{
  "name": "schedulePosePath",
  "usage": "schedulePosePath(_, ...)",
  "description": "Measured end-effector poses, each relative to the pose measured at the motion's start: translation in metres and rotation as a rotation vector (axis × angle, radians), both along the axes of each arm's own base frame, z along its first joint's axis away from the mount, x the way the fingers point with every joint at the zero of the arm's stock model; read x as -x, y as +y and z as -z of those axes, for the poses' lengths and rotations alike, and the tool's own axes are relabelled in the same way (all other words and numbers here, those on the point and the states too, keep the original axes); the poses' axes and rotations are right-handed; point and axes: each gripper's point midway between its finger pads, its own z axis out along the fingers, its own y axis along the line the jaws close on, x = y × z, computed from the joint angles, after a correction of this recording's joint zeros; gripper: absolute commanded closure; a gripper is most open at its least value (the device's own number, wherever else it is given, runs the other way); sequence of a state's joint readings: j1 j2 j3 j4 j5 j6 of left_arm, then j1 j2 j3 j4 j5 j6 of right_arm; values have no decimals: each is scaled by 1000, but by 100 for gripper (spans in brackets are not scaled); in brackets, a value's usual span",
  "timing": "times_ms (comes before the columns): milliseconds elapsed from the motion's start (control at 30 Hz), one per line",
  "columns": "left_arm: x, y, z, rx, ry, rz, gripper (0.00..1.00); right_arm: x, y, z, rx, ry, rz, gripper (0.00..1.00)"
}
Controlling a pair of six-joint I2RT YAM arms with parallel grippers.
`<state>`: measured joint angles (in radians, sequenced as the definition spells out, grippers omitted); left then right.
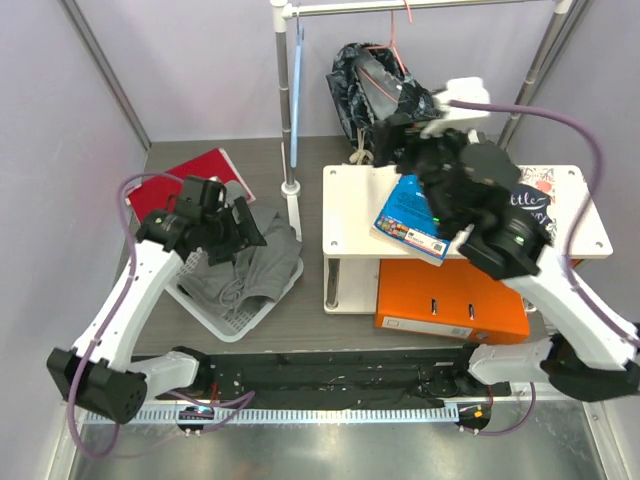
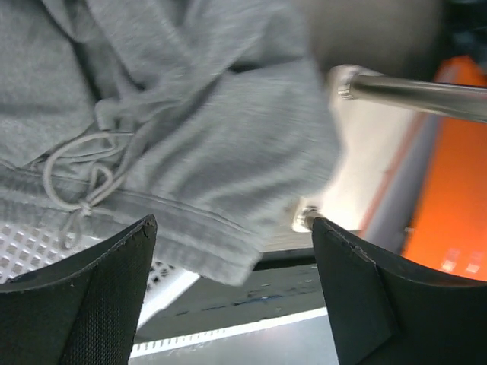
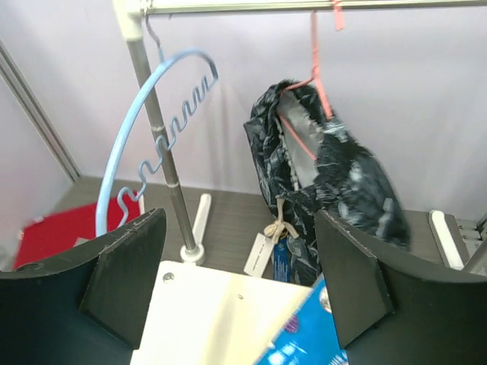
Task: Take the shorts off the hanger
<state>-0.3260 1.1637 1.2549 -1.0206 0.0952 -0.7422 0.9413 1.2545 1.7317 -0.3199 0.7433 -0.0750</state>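
The cloth of the grey garment below bunches into a fold at its middle, so the left gripper will next lower its open fingers onto it.
The shorts (image 1: 372,88), black with a grey-white marbled print and cream cords, hang on the thin pink-red hanger (image 1: 393,45) from the rail at the back. In the right wrist view the shorts (image 3: 335,182) hang ahead and to the right, on the hanger (image 3: 318,76). My right gripper (image 1: 400,135) is open and empty over the white shelf, just in front of the shorts; in its wrist view the right gripper (image 3: 240,289) stands wide apart. My left gripper (image 1: 240,225) is open and empty over a grey garment (image 2: 198,129).
A light-blue hanger (image 3: 141,144) hangs on the rail beside the stand's post (image 1: 289,110). The grey garment (image 1: 245,262) lies in a white basket (image 1: 240,322). A white shelf (image 1: 345,215) holds a blue book (image 1: 412,215); an orange binder (image 1: 440,295) lies below. A red folder (image 1: 190,172) lies back left.
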Motion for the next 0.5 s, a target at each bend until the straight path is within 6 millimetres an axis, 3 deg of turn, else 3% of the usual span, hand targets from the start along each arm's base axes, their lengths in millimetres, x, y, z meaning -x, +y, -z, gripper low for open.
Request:
schedulePosePath(100, -5, 1, 25, -42, 32, 27, 10, 21, -26, -10, -82, -13, -9, 19)
schedulePosePath(200, -15, 2, 46, -89, 24, 75, 10, 36, -37, -4, -107, -2, -46, 19)
schedulePosePath(400, -42, 0, 74, -181, -25, 216, 11, 42, -34, 16, -98, 49, -81, 18)
schedulePosePath(500, -51, 1, 90, -226, -19, 282, 12, 40, -31, 35, -51, 90, -82, 19)
